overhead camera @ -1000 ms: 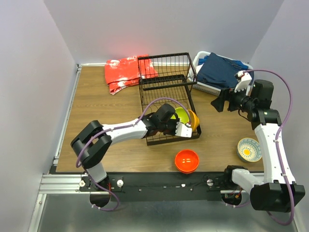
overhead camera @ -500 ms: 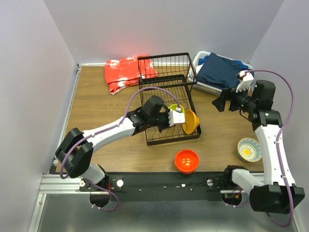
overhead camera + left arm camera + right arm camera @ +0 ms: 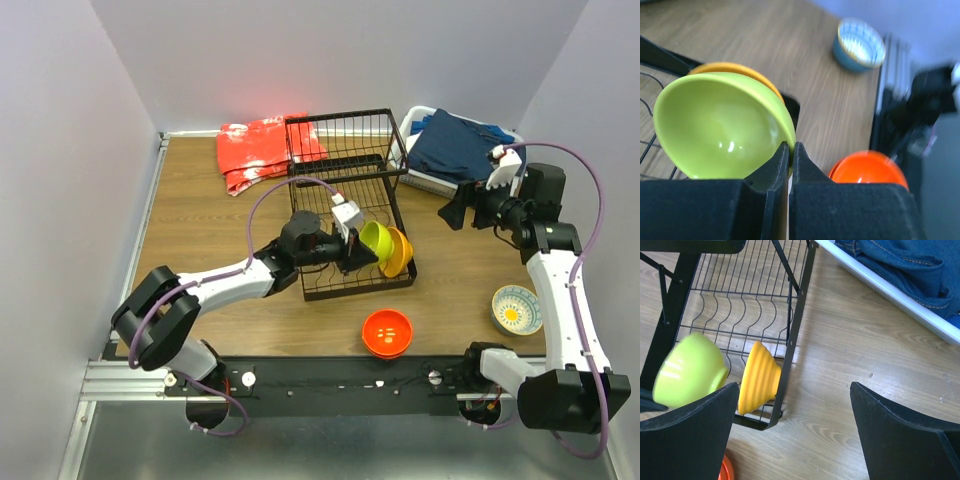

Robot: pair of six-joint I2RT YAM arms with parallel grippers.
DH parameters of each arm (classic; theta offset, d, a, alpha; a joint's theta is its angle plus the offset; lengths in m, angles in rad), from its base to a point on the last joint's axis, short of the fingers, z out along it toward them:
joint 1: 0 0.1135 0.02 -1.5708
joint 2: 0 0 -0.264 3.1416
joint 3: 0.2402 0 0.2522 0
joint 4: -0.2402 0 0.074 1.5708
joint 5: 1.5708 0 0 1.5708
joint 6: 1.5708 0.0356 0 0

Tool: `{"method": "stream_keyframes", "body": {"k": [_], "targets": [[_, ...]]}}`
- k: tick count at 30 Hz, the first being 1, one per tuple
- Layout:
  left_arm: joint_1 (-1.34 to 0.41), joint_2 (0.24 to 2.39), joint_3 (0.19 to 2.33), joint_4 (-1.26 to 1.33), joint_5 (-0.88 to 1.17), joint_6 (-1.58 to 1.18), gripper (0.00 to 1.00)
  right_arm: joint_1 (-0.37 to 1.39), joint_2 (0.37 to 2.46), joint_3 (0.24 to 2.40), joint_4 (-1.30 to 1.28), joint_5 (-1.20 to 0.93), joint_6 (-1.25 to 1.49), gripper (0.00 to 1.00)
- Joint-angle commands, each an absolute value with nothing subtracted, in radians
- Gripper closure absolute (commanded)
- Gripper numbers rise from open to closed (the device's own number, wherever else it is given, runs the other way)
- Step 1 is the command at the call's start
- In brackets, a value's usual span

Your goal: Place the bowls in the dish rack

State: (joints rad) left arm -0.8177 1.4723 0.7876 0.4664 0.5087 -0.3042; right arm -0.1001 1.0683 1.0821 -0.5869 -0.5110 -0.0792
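My left gripper should move down and level out next, so that it stands the lime green bowl in the rack (image 3: 345,170) slots beside the yellow-orange bowl (image 3: 399,252). It should then let go of the bowl, because those slots are empty.
My left gripper (image 3: 356,242) is shut on the rim of the lime green bowl (image 3: 375,240) and holds it tilted over the near right part of the black dish rack (image 3: 345,170). In the left wrist view the gripper (image 3: 791,150) pinches the green bowl (image 3: 715,125). The yellow-orange bowl (image 3: 399,252) stands on edge in the rack's right slots, just behind the green one. The red-orange bowl (image 3: 387,332) sits on the table near the front edge. The white and blue bowl (image 3: 516,309) sits at the right. My right gripper (image 3: 455,212) is open and empty, right of the rack.
A red cloth (image 3: 262,150) lies at the back, left of the rack. A white basket (image 3: 415,122) with blue cloth (image 3: 460,148) stands at the back right, close to my right arm. The rack's raised wire tier (image 3: 340,135) is at its far end.
My left gripper has turned and drawn back to the left with the green bowl, tipping it up on edge beside the yellow-orange bowl. The right arm has barely moved.
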Motion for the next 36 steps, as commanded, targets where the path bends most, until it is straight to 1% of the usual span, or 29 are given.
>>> {"method": "stream_keyframes", "body": {"k": [1, 6, 16, 27, 36], "targets": [[-0.805, 1.482, 0.787, 0.771, 0.335, -0.704, 1.00, -0.109, 1.094, 1.109, -0.606, -0.503, -0.086, 0.00], [-0.789, 1.509, 0.782, 0.778, 0.279, -0.839, 1.00, -0.109, 1.123, 1.121, -0.592, -0.503, -0.086, 0.00], [-0.781, 1.537, 0.683, 0.851, 0.233, -0.907, 1.00, -0.110, 1.177, 1.164, -0.600, -0.503, -0.086, 0.00], [-0.792, 1.666, 0.701, 0.954, 0.265, -0.976, 1.00, -0.110, 1.192, 1.147, -0.595, -0.497, -0.094, 0.00], [-0.788, 1.730, 0.684, 1.107, 0.359, -1.029, 1.00, -0.110, 1.201, 1.144, -0.607, -0.488, -0.104, 0.00]]}}
